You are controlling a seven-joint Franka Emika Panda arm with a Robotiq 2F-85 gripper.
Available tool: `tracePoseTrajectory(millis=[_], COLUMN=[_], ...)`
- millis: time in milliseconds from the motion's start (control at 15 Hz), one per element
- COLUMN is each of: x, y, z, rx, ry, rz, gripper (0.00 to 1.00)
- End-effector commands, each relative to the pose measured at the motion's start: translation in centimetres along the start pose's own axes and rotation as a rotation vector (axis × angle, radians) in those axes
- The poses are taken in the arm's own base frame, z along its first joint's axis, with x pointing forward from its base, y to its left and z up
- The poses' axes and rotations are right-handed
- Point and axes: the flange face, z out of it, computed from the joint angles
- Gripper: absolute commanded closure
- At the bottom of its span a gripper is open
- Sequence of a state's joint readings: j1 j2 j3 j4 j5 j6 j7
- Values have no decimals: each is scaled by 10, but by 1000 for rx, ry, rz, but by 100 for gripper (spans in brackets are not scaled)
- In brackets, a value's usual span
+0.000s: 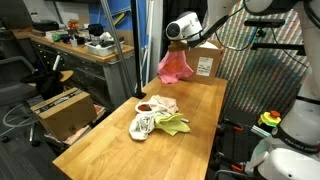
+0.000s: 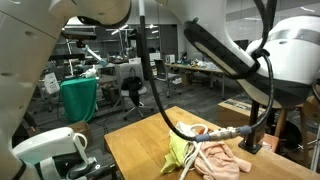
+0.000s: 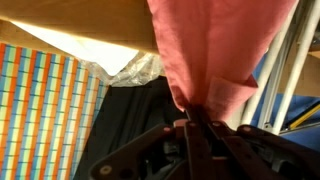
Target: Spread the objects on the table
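Note:
My gripper moves down next and releases the salmon-pink cloth point(image 1: 175, 68) beside the cardboard box, since the bare far end of the table lies below my gripper.
My gripper point(image 3: 195, 116) is shut on the top of a salmon-pink cloth point(image 3: 215, 50). In an exterior view this cloth point(image 1: 175, 68) hangs from the gripper point(image 1: 178, 47) above the far end of the wooden table point(image 1: 120, 155). A pile lies near the table's middle. It holds a whitish rag point(image 1: 143, 126), a yellow-green cloth point(image 1: 173, 124), a pale pink cloth point(image 1: 163, 104) and a small red piece point(image 1: 144, 107). From the other side, the yellow-green cloth point(image 2: 180, 152), a thin white cord point(image 2: 203, 150) and the pale pink cloth point(image 2: 228, 161) show on the table point(image 2: 130, 150).
A brown cardboard box point(image 1: 207, 63) with a white label stands at the table's far end, just behind the hanging cloth. A cluttered grey workbench point(image 1: 70, 50) runs along one side, with another box point(image 1: 62, 110) on the floor beside it. The arm point(image 2: 230, 55) crosses above the pile.

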State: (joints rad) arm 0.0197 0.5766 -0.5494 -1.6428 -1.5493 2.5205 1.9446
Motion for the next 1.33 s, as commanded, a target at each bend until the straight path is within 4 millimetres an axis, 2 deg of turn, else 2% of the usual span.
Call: tracePoseTrajectory(millis=[0,200,333,533,800,867,933,1067,1267], x=[-39,-87,-111,-137,-157,-162,-164,-167,-167], y=[-9,-21,-23,-19,-4,0,3,6,5], z=[-13,-7,0,15,36,39,42,42,34], rx=[67,60,49,29,-24,-31,-27,1,55], ry=[-5,-25,-51,-108,-160,-182,-196,-229,-253], rz=[-127,-241,-310,-417,-590,-646,-682,-759,-854], gripper=[96,96,96,96,96,93,69,67,45])
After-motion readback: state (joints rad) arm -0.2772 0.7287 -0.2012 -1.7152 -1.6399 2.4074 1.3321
